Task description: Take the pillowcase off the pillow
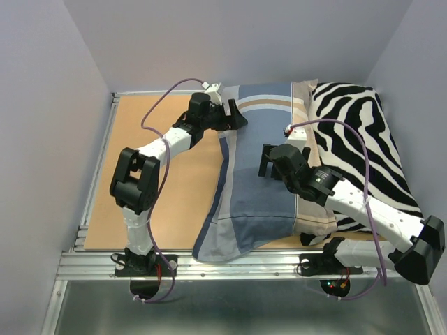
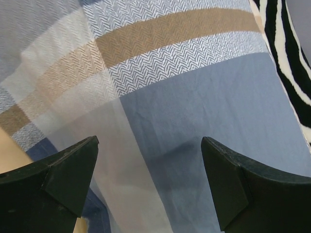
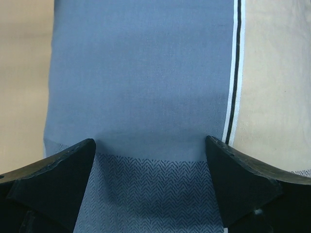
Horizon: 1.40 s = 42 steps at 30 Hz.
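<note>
My left gripper next lowers its fingers, already spread across the border, and closes on a fold: plain blue cloth lies below beside the pale stripe.
The striped blue-grey pillowcase [image 1: 255, 188] lies plump down the middle of the table, running from the far edge to the near edge. The pillow is hidden inside it. My left gripper [image 1: 237, 120] is open just above the far left corner of the case; in the left wrist view its jaws [image 2: 150, 179] stand wide apart over the blue and tan stripes [image 2: 194, 97], holding nothing. My right gripper [image 1: 268, 160] is open over the case's middle right; its jaws [image 3: 150, 179] stand apart above blue cloth [image 3: 146, 87], empty.
A black-and-white zebra-print cushion [image 1: 363, 139] lies along the case's right side and shows in the left wrist view [image 2: 286, 48]. The bare wooden tabletop [image 1: 140, 174] lies to the left. Grey walls close the sides and back. A metal rail [image 1: 230, 265] runs along the near edge.
</note>
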### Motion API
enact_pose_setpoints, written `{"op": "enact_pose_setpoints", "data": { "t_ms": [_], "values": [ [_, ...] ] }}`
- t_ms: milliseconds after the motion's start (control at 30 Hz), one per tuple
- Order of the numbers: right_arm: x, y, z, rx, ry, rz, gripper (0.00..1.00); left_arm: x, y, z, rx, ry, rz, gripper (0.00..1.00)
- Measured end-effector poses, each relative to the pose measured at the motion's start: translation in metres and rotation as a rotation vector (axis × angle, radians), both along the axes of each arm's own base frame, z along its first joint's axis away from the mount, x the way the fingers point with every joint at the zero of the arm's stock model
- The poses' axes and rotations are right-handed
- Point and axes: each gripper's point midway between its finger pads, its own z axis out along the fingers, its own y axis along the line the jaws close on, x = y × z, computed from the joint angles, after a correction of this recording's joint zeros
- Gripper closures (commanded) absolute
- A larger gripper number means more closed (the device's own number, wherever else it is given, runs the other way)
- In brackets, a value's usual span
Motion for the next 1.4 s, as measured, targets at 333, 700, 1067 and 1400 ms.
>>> {"op": "enact_pose_setpoints", "data": {
  "t_ms": [333,700,1067,1400],
  "values": [
    [0.008,-0.001,-0.02,-0.016,0.026,-0.079,0.02,0.003,-0.029,-0.04,-0.017,0.059,-0.108,0.59],
    [0.01,-0.004,-0.026,-0.038,0.026,-0.102,0.19,-0.032,-0.006,-0.008,0.009,0.0,0.024,1.0],
    [0.031,0.029,0.001,-0.058,0.009,-0.013,0.02,-0.101,0.083,0.076,0.038,-0.063,0.307,1.0],
    [0.01,0.079,0.047,0.075,-0.015,0.291,0.0,-0.111,0.117,0.059,0.065,0.003,0.497,1.0]
  ]
}}
